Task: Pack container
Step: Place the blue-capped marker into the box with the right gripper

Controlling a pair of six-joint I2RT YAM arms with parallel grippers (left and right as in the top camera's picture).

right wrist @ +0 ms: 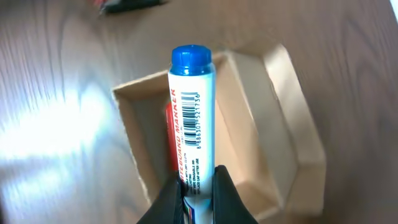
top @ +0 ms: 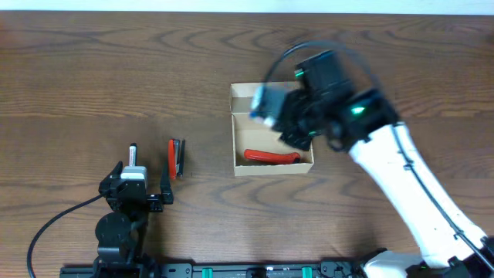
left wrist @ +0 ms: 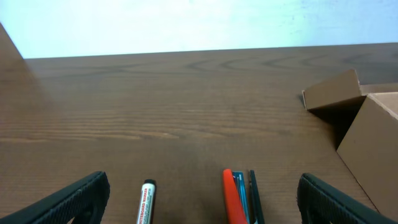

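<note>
My right gripper needs to lower into the box point(right wrist: 283, 155) next and release the marker on the box's bare bottom point(right wrist: 231, 144) beside the red tool, as that part is empty.
The container point(top: 241, 165) is an open tan cardboard box at mid-table, flap lid folded back at its far side. A red tool point(top: 270, 157) lies inside it. My right gripper point(right wrist: 198, 190) is shut on a white whiteboard marker with a blue cap point(right wrist: 190, 106) and holds it above the box point(right wrist: 283, 155); the marker appears blurred in the overhead view point(top: 266, 104). My left gripper point(top: 137, 185) is open and empty near the front left, with a black-capped whiteboard marker point(left wrist: 146, 202) and a red and black stapler point(left wrist: 238, 198) between its fingers' line of sight.
The black-capped marker point(top: 133, 154) and the stapler point(top: 176, 157) lie on the wooden table left of the box. The box's corner and flap point(left wrist: 360, 118) show at the right of the left wrist view.
</note>
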